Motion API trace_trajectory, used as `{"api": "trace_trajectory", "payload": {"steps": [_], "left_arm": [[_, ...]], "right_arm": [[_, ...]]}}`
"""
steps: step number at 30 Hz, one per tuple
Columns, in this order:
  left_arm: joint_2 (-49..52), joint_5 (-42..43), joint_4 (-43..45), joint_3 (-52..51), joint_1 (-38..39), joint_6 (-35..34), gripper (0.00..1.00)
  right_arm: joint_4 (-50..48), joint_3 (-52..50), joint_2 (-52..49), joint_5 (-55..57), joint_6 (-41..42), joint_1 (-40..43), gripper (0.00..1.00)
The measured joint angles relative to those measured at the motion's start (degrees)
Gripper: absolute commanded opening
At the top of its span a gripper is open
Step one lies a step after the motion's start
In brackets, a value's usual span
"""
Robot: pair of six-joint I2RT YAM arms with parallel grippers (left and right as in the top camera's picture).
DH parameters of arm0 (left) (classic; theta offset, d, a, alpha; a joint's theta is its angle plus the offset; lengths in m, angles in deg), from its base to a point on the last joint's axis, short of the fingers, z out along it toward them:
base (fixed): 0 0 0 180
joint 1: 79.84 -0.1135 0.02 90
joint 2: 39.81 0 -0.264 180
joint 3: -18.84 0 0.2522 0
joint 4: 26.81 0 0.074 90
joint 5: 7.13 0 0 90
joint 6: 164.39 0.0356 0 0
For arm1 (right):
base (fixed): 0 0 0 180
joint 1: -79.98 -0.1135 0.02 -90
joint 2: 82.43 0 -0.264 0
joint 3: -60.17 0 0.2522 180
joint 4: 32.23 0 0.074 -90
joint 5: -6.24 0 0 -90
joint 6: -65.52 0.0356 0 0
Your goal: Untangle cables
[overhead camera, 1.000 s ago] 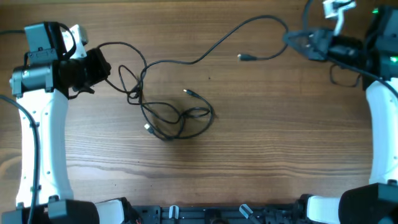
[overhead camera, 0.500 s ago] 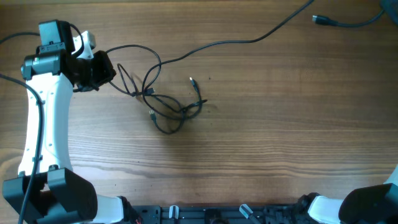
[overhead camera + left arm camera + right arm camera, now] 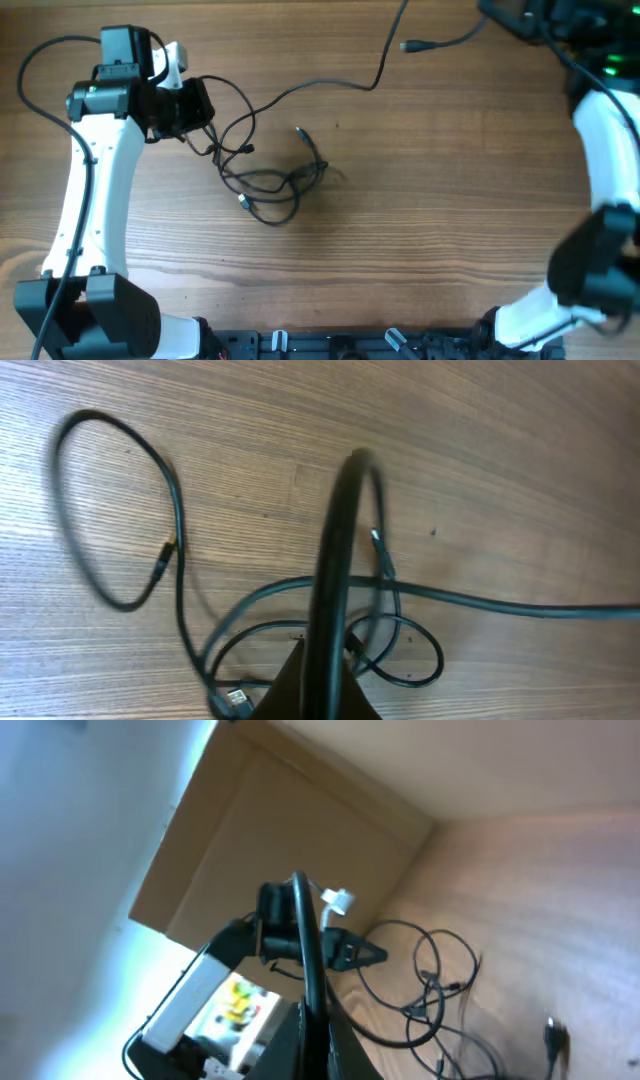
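Observation:
My right gripper goes down and back over the bare wood far from the knot (image 3: 537, 100) next, so the long cable it releases lies clear of the loops.
A knot of thin black cables (image 3: 275, 185) lies on the wooden table left of centre. One long cable (image 3: 330, 85) runs from the knot up to the top edge. A loose plug end (image 3: 410, 46) hangs on the stretch that leads to my right gripper (image 3: 497, 14) at the top right. My left gripper (image 3: 200, 108) is at the knot's upper left. In the left wrist view its jaws (image 3: 322, 685) are shut on a cable (image 3: 335, 550) above several loops (image 3: 150, 460). In the right wrist view the jaws (image 3: 310, 1030) are shut on a cable (image 3: 305, 930).
A cardboard box (image 3: 290, 830) stands beyond the table's far edge. The left arm's own thicker wire (image 3: 40, 60) arcs at the far left. A black rail (image 3: 330, 345) runs along the table's front edge. The right arm (image 3: 600, 140) reaches along the right side.
My left arm has moved right, toward the knot. My right gripper has pulled the long cable up to the top edge, and the knot has drawn tighter.

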Motion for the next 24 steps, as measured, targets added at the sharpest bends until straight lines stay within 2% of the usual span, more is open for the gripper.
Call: {"api": "trace_trajectory", "payload": {"steps": [6,9,12,16,20,24], "left_arm": [[0.0,0.0,0.1,0.0,0.2,0.0,0.04],[0.0,0.0,0.2,0.0,0.2,0.0,0.04],[0.0,0.0,0.3,0.0,0.2,-0.3,0.04],[0.0,0.0,0.5,0.0,0.2,-0.5,0.04],[0.0,0.0,0.7,0.0,0.2,-0.5,0.04],[0.0,0.0,0.7,0.0,0.2,-0.5,0.04]], "right_arm": [[0.5,0.0,-15.8,0.0,-2.1,-2.4,0.05],[1.3,0.0,-19.6,0.1,-3.4,-2.6,0.05],[7.0,0.0,-21.0,2.6,-7.4,-2.7,0.05],[26.0,0.2,-21.5,8.1,-19.1,-2.8,0.05],[46.6,0.2,-21.6,14.9,-34.3,-2.9,0.05],[66.4,0.2,-21.2,27.1,-49.2,-2.5,0.05]]}}
